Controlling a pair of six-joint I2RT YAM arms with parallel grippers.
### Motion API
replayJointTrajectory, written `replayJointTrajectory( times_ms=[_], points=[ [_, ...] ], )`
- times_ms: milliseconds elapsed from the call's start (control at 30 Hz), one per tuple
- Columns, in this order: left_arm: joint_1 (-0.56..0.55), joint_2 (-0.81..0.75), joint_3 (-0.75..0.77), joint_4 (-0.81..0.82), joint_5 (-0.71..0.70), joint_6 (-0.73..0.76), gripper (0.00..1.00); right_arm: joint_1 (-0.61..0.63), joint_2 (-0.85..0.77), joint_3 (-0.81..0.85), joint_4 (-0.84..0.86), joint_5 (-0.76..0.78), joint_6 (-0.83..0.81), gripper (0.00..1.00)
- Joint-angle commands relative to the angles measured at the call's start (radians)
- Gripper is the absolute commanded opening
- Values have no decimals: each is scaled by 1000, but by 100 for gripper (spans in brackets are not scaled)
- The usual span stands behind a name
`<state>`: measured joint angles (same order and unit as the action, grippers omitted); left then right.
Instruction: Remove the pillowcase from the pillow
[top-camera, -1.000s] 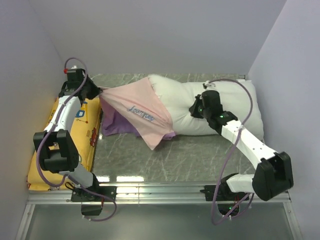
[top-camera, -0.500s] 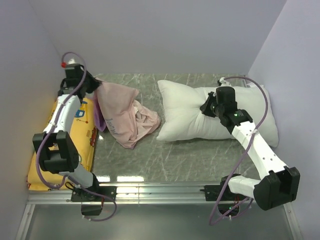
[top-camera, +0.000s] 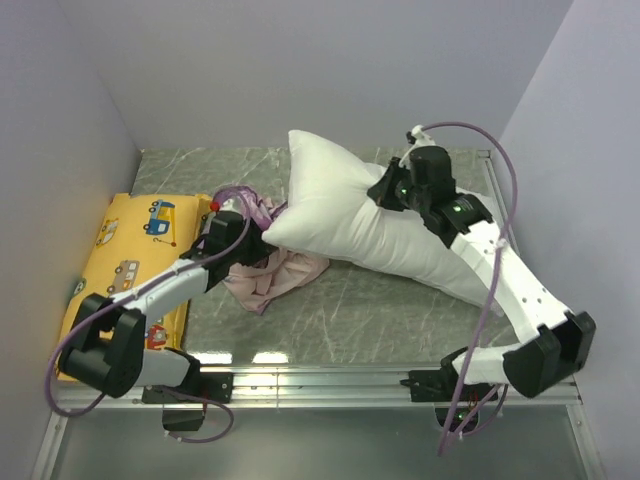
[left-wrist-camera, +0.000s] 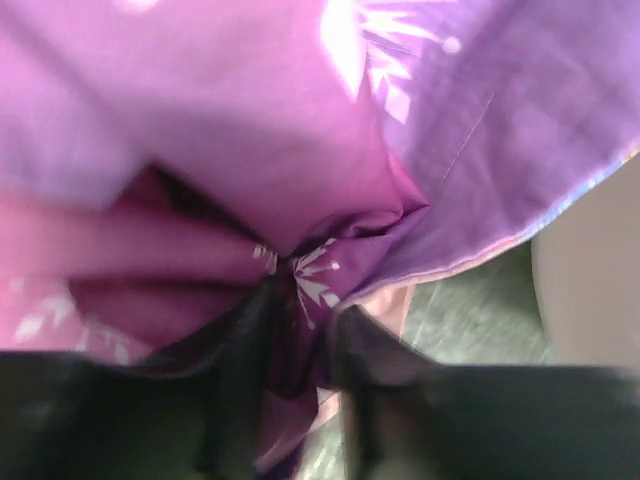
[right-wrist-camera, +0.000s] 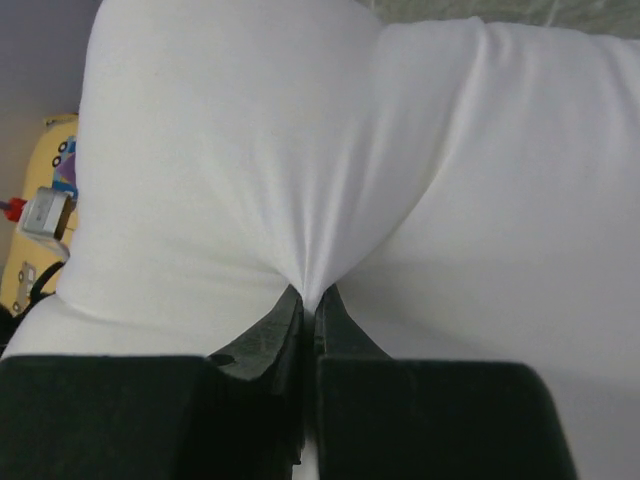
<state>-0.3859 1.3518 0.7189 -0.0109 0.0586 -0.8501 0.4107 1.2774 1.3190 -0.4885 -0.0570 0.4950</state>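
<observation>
My right gripper lowers next, easing to the left in the top view, and sets the pillow's raised end down to release it, since it is already bare.
The white pillow is bare and lies tilted across the table's middle, its left end raised over the pillowcase. My right gripper is shut on a pinch of the pillow's fabric. The pillowcase is a crumpled pink heap on the table left of centre, partly under the pillow. My left gripper is opening on a fold of the pillowcase, whose purple snowflake side fills the left wrist view.
A yellow cushion with cartoon vehicles lies along the left wall. The grey marble table shows in front of the pillow. Pale walls close in at the back and both sides.
My left gripper has swung from the far left corner toward the table's middle, dragging the pillowcase into a heap. My right gripper has lifted and swung the pillow left, over the pillowcase.
</observation>
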Motion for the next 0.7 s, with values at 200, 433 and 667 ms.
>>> replayJointTrajectory(
  times_ms=[200, 433, 667],
  points=[
    [-71, -339, -105, -59, -175, -21, 82, 72, 246, 17, 223, 43, 62, 0],
    [-71, -507, 51, -236, -227, 88, 88, 117, 332, -93, 287, 45, 50, 2],
    [-73, -540, 169, -284, -189, 207, 91, 128, 122, -172, 269, 80, 34, 87]
  ],
)
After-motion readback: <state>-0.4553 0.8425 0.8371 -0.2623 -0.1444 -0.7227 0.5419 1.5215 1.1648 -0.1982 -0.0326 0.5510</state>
